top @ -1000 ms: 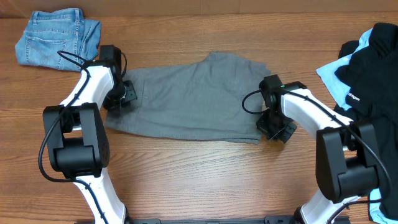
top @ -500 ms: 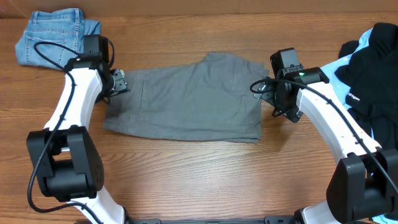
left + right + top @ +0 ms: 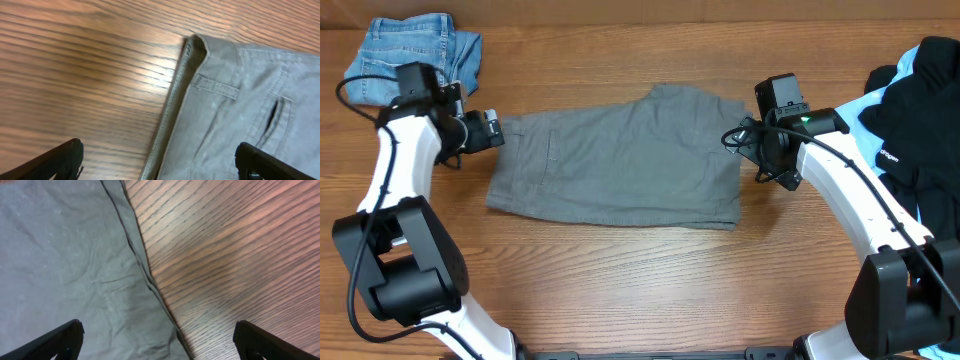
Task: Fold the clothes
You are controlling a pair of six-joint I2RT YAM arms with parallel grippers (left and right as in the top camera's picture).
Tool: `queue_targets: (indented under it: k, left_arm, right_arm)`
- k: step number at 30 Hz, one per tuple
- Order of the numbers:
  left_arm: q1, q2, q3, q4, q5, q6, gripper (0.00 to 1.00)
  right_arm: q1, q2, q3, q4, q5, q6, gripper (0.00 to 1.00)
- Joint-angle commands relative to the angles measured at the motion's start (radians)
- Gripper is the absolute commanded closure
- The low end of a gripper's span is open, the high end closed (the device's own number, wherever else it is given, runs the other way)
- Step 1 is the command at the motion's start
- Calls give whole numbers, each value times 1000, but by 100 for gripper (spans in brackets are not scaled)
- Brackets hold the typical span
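Note:
The waistband edge near the belt loop lies below my left gripper, to its right in the overhead view, so I need to move that way and down, astride it.
The grey shorts lie flat across the middle of the wooden table, waistband to the left. My left gripper hovers open just off the waistband's left end. In the left wrist view the waistband edge and a belt loop of the shorts run between the left gripper's spread fingers, untouched. My right gripper hangs open beside the shorts' right edge. The right wrist view has the shorts' hem passing under the open right gripper, with nothing held.
Folded blue denim shorts sit at the back left corner, close behind my left arm. A heap of black and light-blue garments fills the right side. Bare wood table stretches in front of the shorts.
Both grippers have opened and let go of the grey shorts. The left arm has drawn back to the left off the waistband; the right arm rose towards the back and then held still.

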Motion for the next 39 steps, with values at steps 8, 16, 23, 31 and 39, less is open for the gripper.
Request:
queue_targets:
  k: [8, 16, 23, 31, 39]
  left_arm:
    - [14, 113, -2, 25, 191, 159, 0]
    - [5, 135, -2, 34, 194, 160, 0]
    - [-13, 188, -2, 37, 186, 159, 3]
    - [-16, 201, -2, 32, 194, 159, 16]
    - [-80, 208, -5, 8, 180, 159, 38]
  right_arm:
    - [-2, -5, 15, 9, -43, -7, 0]
    - [-2, -4, 9, 11, -47, -6, 0]
    - [-2, -4, 9, 3, -47, -7, 0]
    - [-2, -4, 9, 10, -47, -6, 0]
    - [-2, -4, 9, 9, -47, -7, 0]
